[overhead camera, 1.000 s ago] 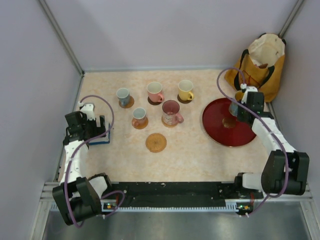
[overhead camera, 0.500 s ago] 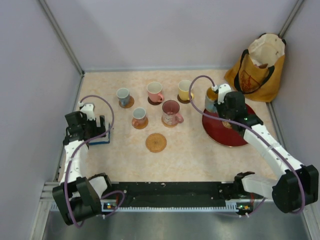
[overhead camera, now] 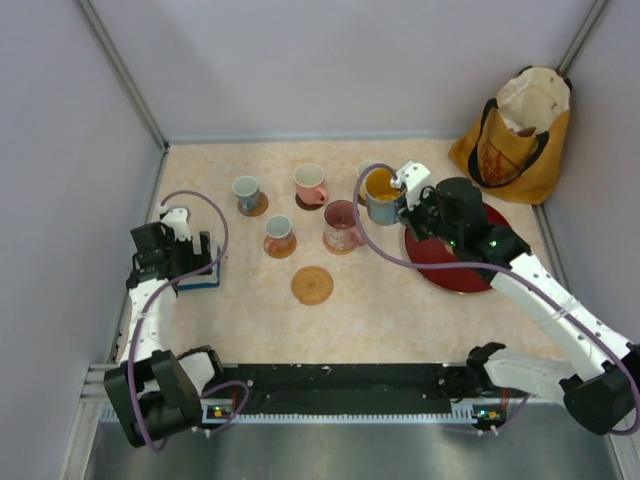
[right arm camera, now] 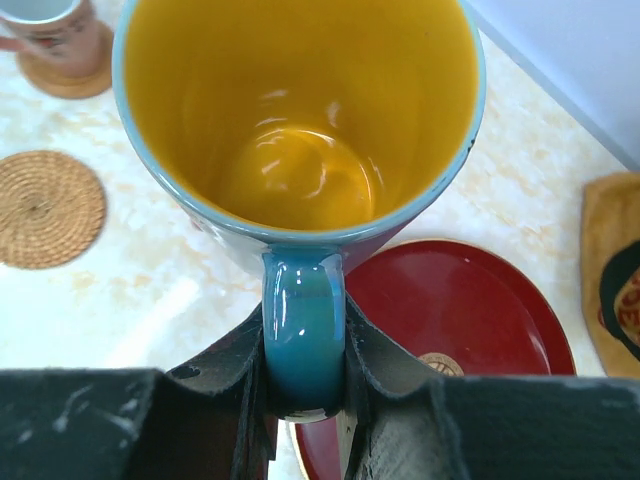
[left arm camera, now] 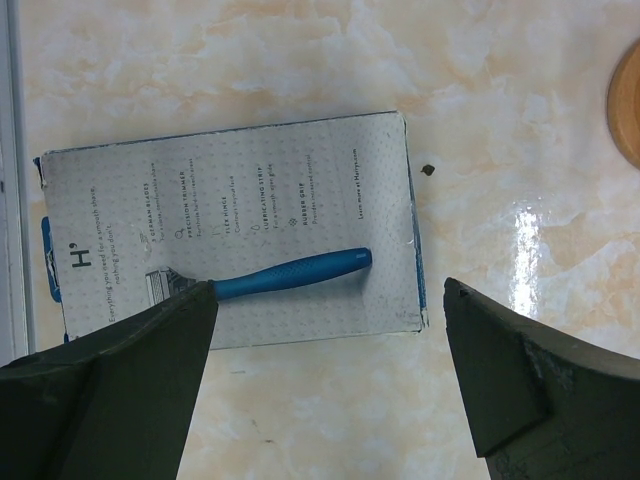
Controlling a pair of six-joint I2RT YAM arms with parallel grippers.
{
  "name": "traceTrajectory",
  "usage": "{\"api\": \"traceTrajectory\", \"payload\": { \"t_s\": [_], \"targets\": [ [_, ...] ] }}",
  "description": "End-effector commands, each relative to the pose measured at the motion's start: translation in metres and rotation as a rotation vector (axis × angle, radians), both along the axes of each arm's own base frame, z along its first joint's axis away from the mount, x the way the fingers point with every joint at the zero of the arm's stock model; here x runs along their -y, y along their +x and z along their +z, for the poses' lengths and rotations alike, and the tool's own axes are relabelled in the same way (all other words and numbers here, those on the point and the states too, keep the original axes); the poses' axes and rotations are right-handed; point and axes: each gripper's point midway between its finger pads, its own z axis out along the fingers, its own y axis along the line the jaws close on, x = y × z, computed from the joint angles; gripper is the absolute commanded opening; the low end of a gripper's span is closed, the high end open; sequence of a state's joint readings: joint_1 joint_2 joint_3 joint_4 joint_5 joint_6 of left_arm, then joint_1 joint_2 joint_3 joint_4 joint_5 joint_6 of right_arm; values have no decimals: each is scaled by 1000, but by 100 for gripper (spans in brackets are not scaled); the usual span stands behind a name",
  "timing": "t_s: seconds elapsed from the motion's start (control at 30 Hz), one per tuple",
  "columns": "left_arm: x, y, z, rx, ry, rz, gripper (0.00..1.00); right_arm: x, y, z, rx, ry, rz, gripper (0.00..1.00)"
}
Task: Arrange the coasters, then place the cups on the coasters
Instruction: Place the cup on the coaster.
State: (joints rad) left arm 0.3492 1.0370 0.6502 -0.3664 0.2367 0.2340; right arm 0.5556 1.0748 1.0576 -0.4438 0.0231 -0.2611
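My right gripper moves back and to the left in the top view next, then down to release the cup on the woven tan coaster [right arm camera: 47,209], as it lies bare.
My right gripper [overhead camera: 403,197] is shut on the handle of the blue cup with yellow inside [overhead camera: 381,194], held upright in the air left of the red tray [overhead camera: 455,268]. In the right wrist view both fingers clamp the handle [right arm camera: 304,330] below the cup's bowl [right arm camera: 300,120]. One woven tan coaster [overhead camera: 312,285] lies bare, also seen low on the left as a tan coaster [right arm camera: 45,208]. Cups on coasters: a blue-grey one [overhead camera: 246,190], a pink one [overhead camera: 311,183], a small one [overhead camera: 279,232], a dark pink one [overhead camera: 342,222]. My left gripper [overhead camera: 190,262] hangs open over a razor box [left arm camera: 230,200].
A yellow-orange bag [overhead camera: 515,130] stands at the back right corner beside the tray. Grey walls close in the table on the left, back and right. The razor box [overhead camera: 200,278] lies near the left edge. A coaster's rim [left arm camera: 628,110] shows at the left wrist view's right side.
My right arm has swung left from over the red tray, carrying the blue cup to a spot near the dark pink cup. The left arm has stayed still.
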Motion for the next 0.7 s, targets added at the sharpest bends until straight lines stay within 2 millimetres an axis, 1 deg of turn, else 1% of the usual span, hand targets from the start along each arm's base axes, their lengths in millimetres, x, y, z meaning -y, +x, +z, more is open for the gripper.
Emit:
{"api": "traceTrajectory", "payload": {
  "t_s": [0.0, 0.03, 0.17, 0.27, 0.33, 0.4, 0.43, 0.5, 0.67],
  "targets": [
    [-6, 7, 7, 36, 16, 15, 99, -42, -7, 80, 189, 121, 163, 0],
    [-6, 7, 7, 34, 13, 17, 99, -49, -8, 78, 172, 118, 188, 0],
    [-6, 7, 8, 39, 15, 17, 99, -73, -19, 83, 166, 112, 269, 0],
    [-6, 8, 9, 43, 15, 19, 99, -91, -29, 79, 155, 99, 330, 0],
    [-6, 7, 9, 44, 15, 20, 99, -104, -35, 71, 143, 78, 372, 0],
    [-6, 8, 9, 47, 18, 19, 99, -119, -43, 59, 122, 57, 417, 0],
    [-6, 8, 10, 50, 20, 18, 99, -125, -43, 51, 109, 45, 433, 0],
    [-6, 8, 10, 50, 21, 18, 99, -136, -45, 41, 92, 38, 459, 0],
    [-7, 8, 9, 51, 22, 21, 99, -161, -51, 24, 63, 39, 513, 0]
  ]
}}
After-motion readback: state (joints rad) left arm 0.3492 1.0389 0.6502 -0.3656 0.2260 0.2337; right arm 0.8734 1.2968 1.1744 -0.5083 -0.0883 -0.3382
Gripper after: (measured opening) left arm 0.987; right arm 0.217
